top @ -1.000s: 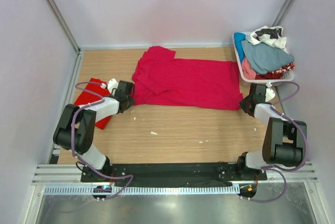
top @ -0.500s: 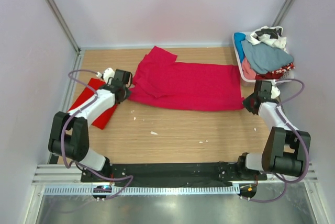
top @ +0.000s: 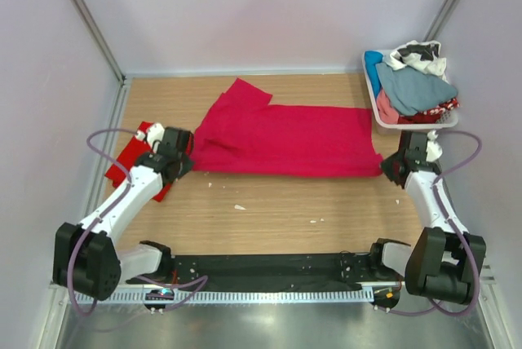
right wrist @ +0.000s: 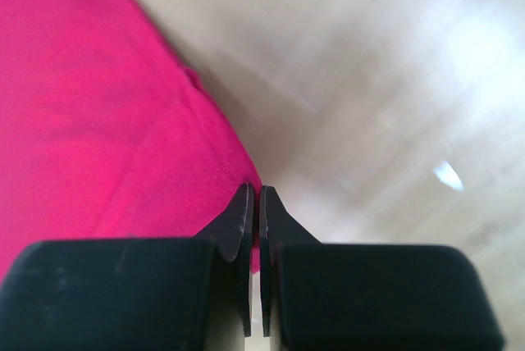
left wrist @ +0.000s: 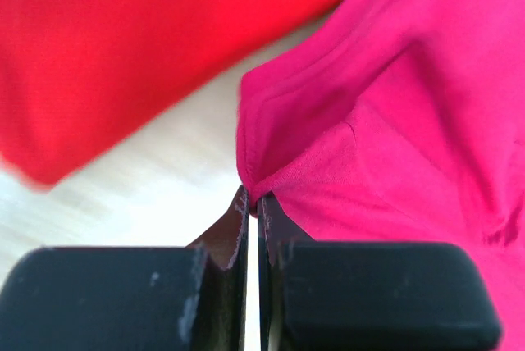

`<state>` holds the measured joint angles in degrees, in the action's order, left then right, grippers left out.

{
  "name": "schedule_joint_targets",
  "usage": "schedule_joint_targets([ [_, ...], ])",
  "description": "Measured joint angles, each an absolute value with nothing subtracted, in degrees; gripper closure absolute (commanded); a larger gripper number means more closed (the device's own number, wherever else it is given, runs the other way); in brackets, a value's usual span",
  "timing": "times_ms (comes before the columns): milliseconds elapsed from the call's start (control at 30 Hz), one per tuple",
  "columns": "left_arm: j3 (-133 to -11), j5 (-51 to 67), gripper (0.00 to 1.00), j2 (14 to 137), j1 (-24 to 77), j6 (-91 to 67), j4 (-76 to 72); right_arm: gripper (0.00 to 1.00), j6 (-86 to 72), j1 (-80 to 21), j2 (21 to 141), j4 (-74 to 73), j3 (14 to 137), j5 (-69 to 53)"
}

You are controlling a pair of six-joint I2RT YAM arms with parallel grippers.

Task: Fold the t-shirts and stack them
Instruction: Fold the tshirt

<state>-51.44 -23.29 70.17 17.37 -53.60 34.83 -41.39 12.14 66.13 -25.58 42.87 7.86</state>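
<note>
My right gripper will move back and down next and release the crimson t-shirt's corner on the bare wood, because the wood lies open below and back of the gripper.
The crimson t-shirt lies stretched across the middle of the table, a sleeve sticking up at its top left. My left gripper is shut on its near left corner, the cloth bunched between the fingertips. My right gripper is shut on its near right corner. The scarlet t-shirt lies folded at the far left, partly under my left arm, and fills the upper left of the left wrist view.
A white basket at the back right holds several heaped clothes. Small white scraps dot the wood in front of the shirt. Walls close in on both sides.
The left gripper has shut on the shirt's left corner. Both arms have risen and spread apart, pulling the crimson shirt's front hem taut and straighter.
</note>
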Motion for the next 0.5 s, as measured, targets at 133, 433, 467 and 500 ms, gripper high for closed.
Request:
schedule_joint_targets([
  [133,-39.0,-20.5,1.0,66.0,17.4,-55.4,35.4,0.98,-44.4,12.2,64.9,-29.8,33.3,8.1],
  [433,-25.6,-17.3,0.98,46.0,17.4,-60.0,39.6,0.91,-49.4,12.2,52.8,-38.0,29.8,12.7],
  [467,-25.1,-17.2,0.98,44.2,17.4,-60.5,40.1,0.9,-49.8,12.2,51.7,-38.6,29.7,13.1],
  [500,-24.6,-17.1,0.96,42.7,17.4,-61.1,40.9,0.89,-50.3,12.2,50.5,-39.0,29.3,13.3],
])
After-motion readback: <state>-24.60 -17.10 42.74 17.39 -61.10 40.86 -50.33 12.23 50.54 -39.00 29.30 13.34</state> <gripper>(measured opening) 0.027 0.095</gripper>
